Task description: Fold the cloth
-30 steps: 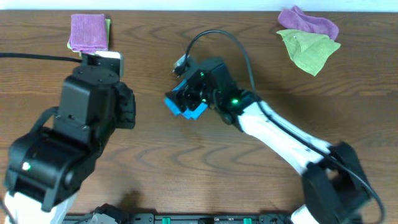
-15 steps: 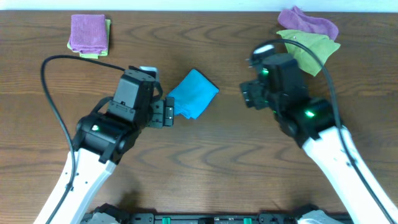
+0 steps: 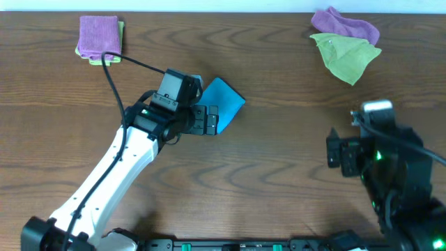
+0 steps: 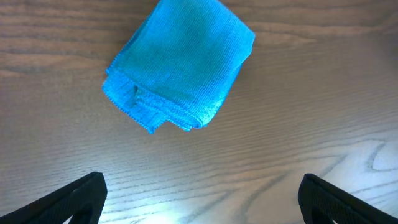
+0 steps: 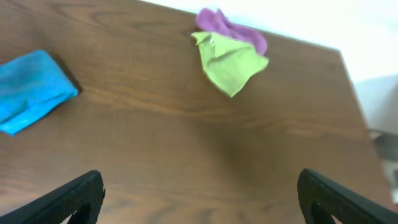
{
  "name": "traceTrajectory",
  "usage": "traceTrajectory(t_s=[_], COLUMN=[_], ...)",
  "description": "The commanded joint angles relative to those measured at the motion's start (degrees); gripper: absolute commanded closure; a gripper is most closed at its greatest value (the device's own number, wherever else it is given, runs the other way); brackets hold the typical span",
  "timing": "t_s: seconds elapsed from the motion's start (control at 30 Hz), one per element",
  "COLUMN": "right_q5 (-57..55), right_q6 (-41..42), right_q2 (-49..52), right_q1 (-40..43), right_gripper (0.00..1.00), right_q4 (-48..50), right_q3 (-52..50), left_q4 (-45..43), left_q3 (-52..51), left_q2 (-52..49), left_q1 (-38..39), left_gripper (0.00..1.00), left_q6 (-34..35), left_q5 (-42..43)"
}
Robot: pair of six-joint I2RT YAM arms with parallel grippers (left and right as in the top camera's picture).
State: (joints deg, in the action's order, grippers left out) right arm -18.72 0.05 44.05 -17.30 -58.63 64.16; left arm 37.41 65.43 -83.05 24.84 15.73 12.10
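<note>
The left gripper will next lower its open fingers and tilt them outward to close around the layers facing them, as the sky-blue cloth's layered near edge [image 4: 160, 110] is below.
The sky-blue cloth [image 3: 224, 100] lies folded into a small thick packet on the wooden table, left of centre. In the left wrist view the cloth [image 4: 179, 65] fills the upper middle, with its layered edges facing the camera. My left gripper [image 3: 211, 119] hovers just at its near-left edge, open, with nothing between its fingers [image 4: 84, 194]. My right gripper [image 3: 334, 153] stands open far off at the lower right, and it holds nothing. From there the cloth [image 5: 32, 89] shows at the left edge of the right wrist view.
A folded purple cloth [image 3: 98, 35] rests on a yellow-green one [image 3: 121, 28] at the back left. A crumpled purple cloth [image 3: 346, 25] and a yellow-green cloth [image 3: 345, 57] lie at the back right. The left arm's cable [image 3: 129, 61] arcs over the table.
The right gripper has let go of the cloth and drawn back to the lower right. The left arm has swung in from the left, opened, and now sits at the cloth's edge.
</note>
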Motion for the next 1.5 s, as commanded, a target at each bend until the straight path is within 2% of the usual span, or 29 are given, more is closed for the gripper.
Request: traceTrajectory(t_s=[0.0,0.1,0.23,0.37,0.5,0.63,0.77,1.03,1.17,1.37,1.47], right_q5=[3.72,7.93,8.9,9.42,10.23,10.69,11.82,11.76,11.78,11.89,11.87], right_q6=[7.78,10.51,12.04,11.15,9.25,8.7,7.52,6.49,6.49,6.49,6.49], right_q2=[-2.21,-3.56,-3.5,-3.5,-3.5,-3.5,-3.41,-3.17,-3.17,-3.17,-3.17], right_q1=[0.5,0.5,0.5,0.5,0.5,0.5,0.5,0.5,0.5,0.5,0.5], right_gripper=[0.01,0.01,0.01,0.01,0.01,0.01,0.01,0.01,0.01,0.01,0.01], right_q4=[0.76,5.77,8.68,9.62,9.79,10.86,11.02,11.8,11.69,11.1,11.15], right_q3=[-9.14,-13.97,-14.27,-14.27,-14.27,-14.27,-14.27,-14.27,-14.27,-14.27,-14.27], left_q4=[-0.39,-0.28,-2.38,-10.4,-21.11,-28.11,-30.86,-31.32,-38.58,-41.42,-45.51], left_q3=[-0.11,-0.76,-4.83,-12.5,-17.73,-20.57,-23.17,-24.17,-24.9,-24.9,-24.9], left_q2=[-0.74,-1.95,-3.82,-3.67,-3.69,-3.91,-4.33,-5.09,-9.25,-13.4,-15.08], left_q1=[-0.07,-0.07,-0.46,-2.03,-3.13,-3.41,-5.14,-5.33,-5.33,-5.33,-5.33], left_gripper=[0.02,0.03,0.04,0.05,0.05,0.05,0.05,0.05,0.05,0.05,0.05], left_q6=[2.12,2.19,5.27,9.97,11.34,16.94,19.85,23.85,28.79,32.04,34.34], left_q5=[-0.63,-3.67,-6.69,-1.73,6.43,7.23,11.87,12.59,16.46,16.24,16.04])
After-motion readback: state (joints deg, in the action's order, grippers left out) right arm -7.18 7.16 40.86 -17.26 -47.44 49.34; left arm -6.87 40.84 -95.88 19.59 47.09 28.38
